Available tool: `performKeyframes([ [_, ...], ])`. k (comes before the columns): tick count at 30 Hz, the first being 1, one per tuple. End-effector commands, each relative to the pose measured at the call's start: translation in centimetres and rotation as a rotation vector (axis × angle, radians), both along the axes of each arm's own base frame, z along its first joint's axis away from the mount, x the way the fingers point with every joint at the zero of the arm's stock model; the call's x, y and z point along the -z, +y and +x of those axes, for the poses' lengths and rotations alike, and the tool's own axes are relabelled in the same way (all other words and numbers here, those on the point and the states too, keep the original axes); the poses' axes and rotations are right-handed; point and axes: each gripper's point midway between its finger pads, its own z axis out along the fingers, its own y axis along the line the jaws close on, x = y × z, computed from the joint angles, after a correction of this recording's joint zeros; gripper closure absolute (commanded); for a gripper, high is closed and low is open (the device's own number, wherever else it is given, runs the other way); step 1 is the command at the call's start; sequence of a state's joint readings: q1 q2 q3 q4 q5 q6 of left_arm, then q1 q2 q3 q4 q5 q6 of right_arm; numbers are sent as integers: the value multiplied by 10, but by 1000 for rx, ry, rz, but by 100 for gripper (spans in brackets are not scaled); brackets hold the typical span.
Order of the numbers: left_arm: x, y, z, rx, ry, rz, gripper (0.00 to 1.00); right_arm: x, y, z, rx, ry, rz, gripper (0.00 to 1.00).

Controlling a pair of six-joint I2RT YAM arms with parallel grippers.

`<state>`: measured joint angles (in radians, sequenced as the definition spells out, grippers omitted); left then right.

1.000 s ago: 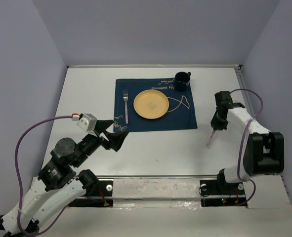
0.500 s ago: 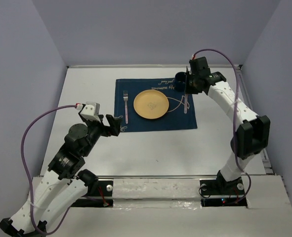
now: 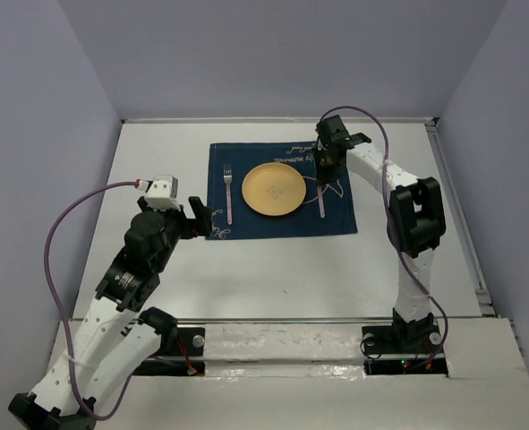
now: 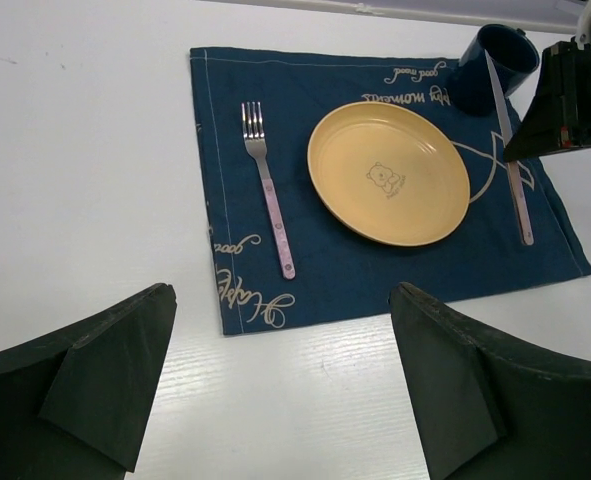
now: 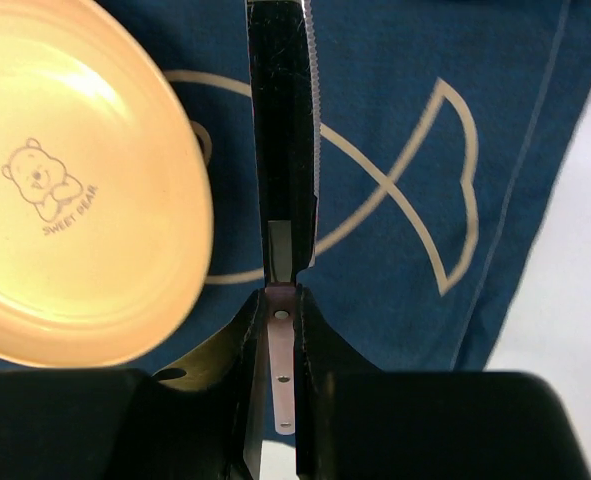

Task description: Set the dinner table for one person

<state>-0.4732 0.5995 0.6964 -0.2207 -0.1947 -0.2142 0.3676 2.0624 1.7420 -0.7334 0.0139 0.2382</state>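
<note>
My right gripper holds the knife (image 5: pixel 281 380) and should next go down and slightly toward the plate, to the open mat (image 5: pixel 243 228) beside it and release, opposite the fork.
The white dinner table (image 3: pixel 273 269) carries a navy placemat (image 3: pixel 336 219). On the mat are a yellow plate (image 3: pixel 274 189), a pink-handled fork (image 3: pixel 228 193) left of the plate and a dark blue mug (image 3: pixel 328 143) at the far right corner. My right gripper (image 3: pixel 325 166) is shut on a pink-handled knife (image 5: pixel 281 380). The knife is held low over the mat, just right of the plate (image 5: pixel 75 200), with its blade (image 5: pixel 283 130) pointing away. I cannot tell whether the knife touches the mat. My left gripper (image 4: pixel 285 390) is open and empty above bare table, near the mat's front left corner.
In the left wrist view the fork (image 4: pixel 268 205), plate (image 4: pixel 388 172), knife (image 4: pixel 515 180) and mug (image 4: pixel 495 65) all sit within the placemat (image 4: pixel 325 270). Purple walls close in the table on three sides. A metal rail runs along the near edge.
My right arm has carried the knife from the table's right side to the placemat, and it now sits just right of the plate. My left arm has shifted and its gripper points at the mat.
</note>
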Motion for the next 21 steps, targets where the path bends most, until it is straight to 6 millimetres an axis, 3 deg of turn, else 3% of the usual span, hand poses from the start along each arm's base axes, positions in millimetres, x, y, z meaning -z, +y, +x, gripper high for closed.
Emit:
performKeyframes([
  [1,-27,-1,6,3,-73,-29,1,-21,26,29,-58,-102,73,100],
  [10,-24,-2,8,13,-65,-28,1,16,21,37,-2,-47,32,100],
  [19,-25,-4,7,24,-67,-31,1,32,12,44,75,-42,-16,100],
  [21,-25,-5,7,30,-68,-33,1,37,10,44,97,-37,-23,94],
])
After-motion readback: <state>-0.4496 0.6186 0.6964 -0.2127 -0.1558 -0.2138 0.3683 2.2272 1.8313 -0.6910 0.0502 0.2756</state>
